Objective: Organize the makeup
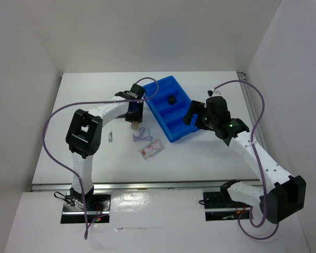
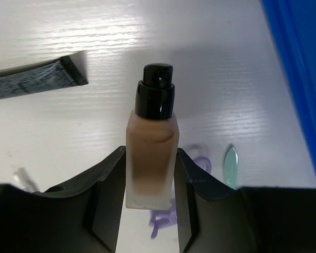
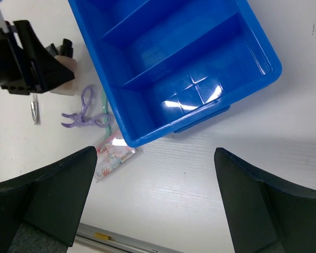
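The puff's section (image 1: 165, 105) lies past the blue tray's rim, to my left gripper's right in the top view, so my left gripper will lift outward over it and bring the bottle down into it.
My left gripper (image 2: 151, 168) is shut on the beige black-capped bottle (image 2: 151, 142) and holds it just above the table, left of the blue tray (image 1: 181, 132). The lilac looped tool (image 1: 141, 135) lies under and just in front of it. The clear pink-red packet (image 1: 151, 149) lies nearer still. The tiny silver piece (image 1: 110, 136) lies to the left. The round black puff (image 1: 171, 99) sits in a tray compartment. A slim black tube (image 2: 37, 79) lies beyond the bottle. My right gripper (image 3: 158, 200) is open and empty above the table at the tray's near right side.
The blue tray's near compartments (image 3: 200, 58) hold nothing. A thin pale-green strip (image 2: 230, 164) lies beside the lilac tool (image 2: 163, 216). White walls enclose the table on the left, back and right. A metal rail (image 3: 110, 240) runs along the near edge.
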You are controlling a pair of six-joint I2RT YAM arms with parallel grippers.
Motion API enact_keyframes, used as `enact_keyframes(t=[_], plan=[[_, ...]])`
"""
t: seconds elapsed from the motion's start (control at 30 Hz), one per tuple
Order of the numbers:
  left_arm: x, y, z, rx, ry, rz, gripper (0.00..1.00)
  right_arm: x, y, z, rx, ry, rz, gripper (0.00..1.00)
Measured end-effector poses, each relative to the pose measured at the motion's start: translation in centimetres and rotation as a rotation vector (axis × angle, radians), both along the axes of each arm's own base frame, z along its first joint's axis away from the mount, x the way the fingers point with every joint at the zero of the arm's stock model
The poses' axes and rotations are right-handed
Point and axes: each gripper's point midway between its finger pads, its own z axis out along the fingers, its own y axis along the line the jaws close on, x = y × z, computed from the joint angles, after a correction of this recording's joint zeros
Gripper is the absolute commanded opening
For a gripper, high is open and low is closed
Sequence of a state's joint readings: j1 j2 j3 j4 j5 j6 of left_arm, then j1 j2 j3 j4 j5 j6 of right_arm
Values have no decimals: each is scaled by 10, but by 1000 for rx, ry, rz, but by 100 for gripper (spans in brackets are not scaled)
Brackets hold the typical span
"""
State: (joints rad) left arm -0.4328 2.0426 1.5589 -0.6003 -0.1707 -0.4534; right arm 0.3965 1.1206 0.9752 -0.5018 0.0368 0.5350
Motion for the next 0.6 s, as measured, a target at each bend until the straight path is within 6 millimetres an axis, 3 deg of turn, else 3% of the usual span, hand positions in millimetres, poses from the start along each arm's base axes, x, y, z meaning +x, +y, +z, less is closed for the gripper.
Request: enact_keyframes(t=[0.1,0.17,0.3,0.4,0.5,0.57,0.6], plan=[[2,3,23,6,-23,9,3,0,0,0,0,0,0,100],[7,2,49,-14,-69,6,5,0,0,0,1,0,1,100],[31,-15,123,-114,-223,-47,6,-1,2,0,6,2,8,100],[56,-42,185,-198,-363,-128,6,-1,2,0,8,3,11,100],[83,-82,235,-311,-481,-234,9,-1,2,0,7,4,11,100],[97,-106,249,-384,-534,-296,13,-1,2,0,7,4,10,100],[101,-118,245,-416,-534,-326,15,-1,2,0,6,4,10,100]])
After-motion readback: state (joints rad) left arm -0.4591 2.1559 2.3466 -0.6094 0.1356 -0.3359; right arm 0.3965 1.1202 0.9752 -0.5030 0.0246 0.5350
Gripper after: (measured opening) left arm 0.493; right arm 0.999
